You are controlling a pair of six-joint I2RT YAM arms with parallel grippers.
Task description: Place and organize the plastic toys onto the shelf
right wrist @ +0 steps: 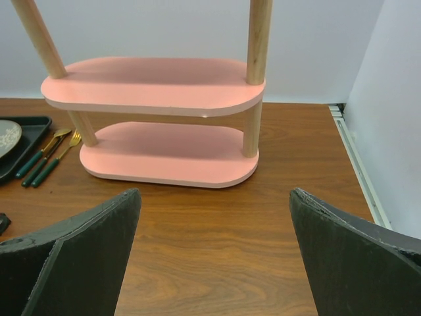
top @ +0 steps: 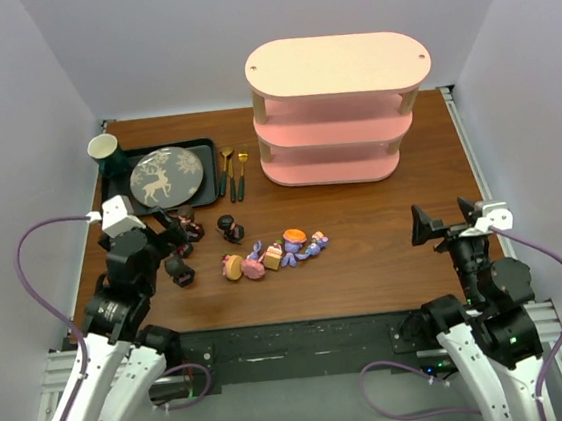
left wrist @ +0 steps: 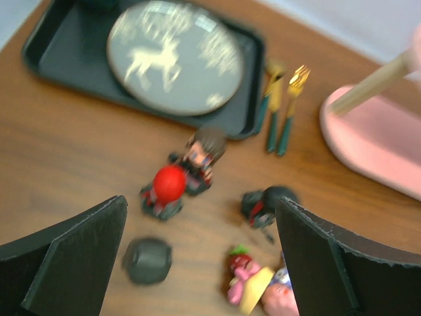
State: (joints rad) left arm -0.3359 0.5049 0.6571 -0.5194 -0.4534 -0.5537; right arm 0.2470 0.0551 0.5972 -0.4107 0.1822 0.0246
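I need to bring my left gripper down and back toward my base, over the black round toy [top: 179,271] [left wrist: 147,261], because the bare table around it gives both fingers room.
The plastic toys lie in a loose group on the wooden table, left of centre. Dark ones [top: 229,226] sit nearer the tray, pink ones [top: 233,267] and purple-blue bunnies [top: 295,244] to their right. My left gripper [top: 176,237] hangs open just above the dark toys. In the left wrist view a red-headed figure [left wrist: 166,187], a black round one [left wrist: 147,260] and a pink one [left wrist: 247,276] lie between its fingers [left wrist: 72,257], untouched. The pink shelf [top: 340,104] stands at the back right, its tiers bare. My right gripper [right wrist: 215,192] is open over bare table, facing the shelf [right wrist: 164,155].
A black tray [top: 117,182] at the back left holds a deer-patterned plate [top: 165,175], with a green cup [top: 104,149] at its corner. Gold cutlery with green handles [top: 235,170] lies between the tray and the shelf. Grey walls close in three sides.
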